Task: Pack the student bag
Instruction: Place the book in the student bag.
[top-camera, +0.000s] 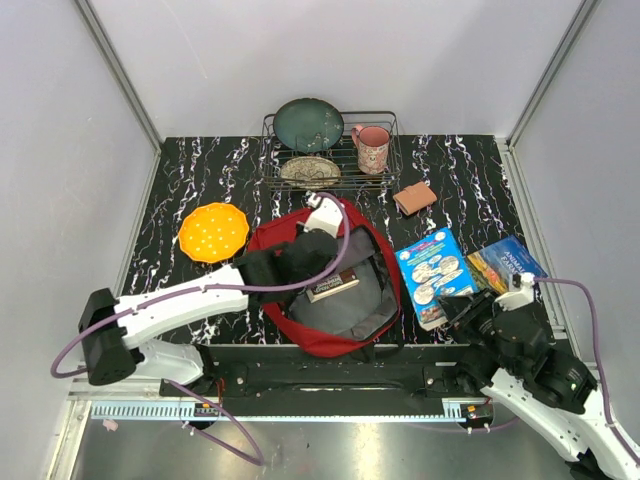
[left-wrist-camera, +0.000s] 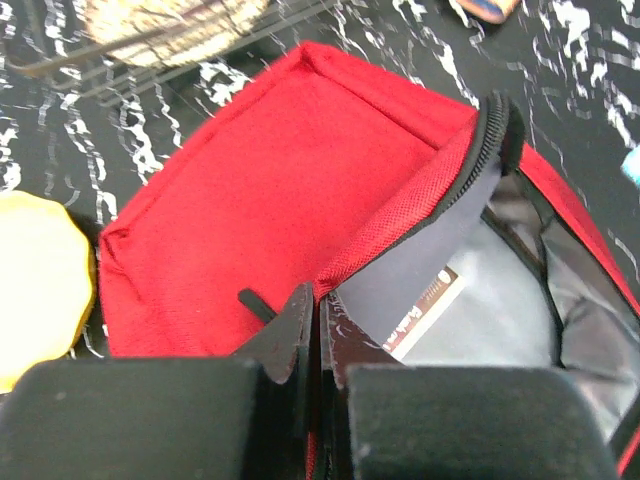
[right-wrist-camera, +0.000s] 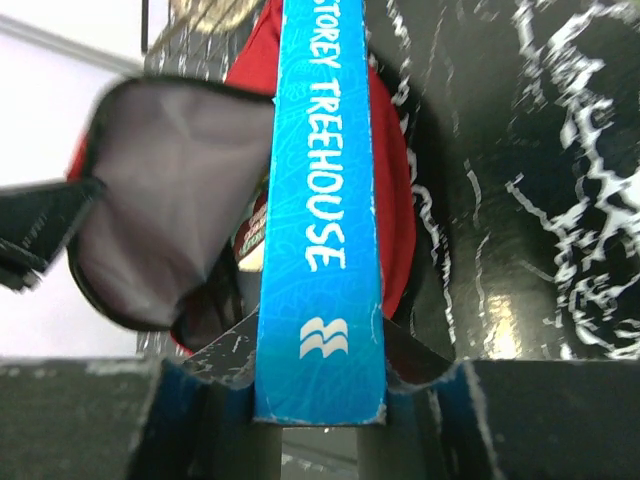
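Note:
I should next move my right gripper left in the top view, into the bag's opening, and release the book inside, the bag's flap held up.
The red student bag (top-camera: 330, 290) lies open mid-table, its grey lining showing. A small brown book (top-camera: 332, 287) lies inside it. My left gripper (top-camera: 323, 210) is shut on the bag's zip edge at the far rim and holds the red flap (left-wrist-camera: 280, 180) up; in the left wrist view the fingers (left-wrist-camera: 320, 305) pinch the red fabric. My right gripper (top-camera: 455, 308) is shut on the near end of a blue "Treehouse" book (top-camera: 433, 268), just right of the bag. Its spine (right-wrist-camera: 320, 200) runs between the fingers (right-wrist-camera: 320, 370), pointing towards the bag's opening (right-wrist-camera: 170, 200).
A second blue book (top-camera: 503, 262) lies right of the held one. An orange plate (top-camera: 214, 232) sits left of the bag. A wire rack (top-camera: 390, 125) at the back holds a green plate (top-camera: 308, 125), a patterned plate (top-camera: 310, 170) and a pink mug (top-camera: 372, 148). A brown pad (top-camera: 414, 197) lies nearby.

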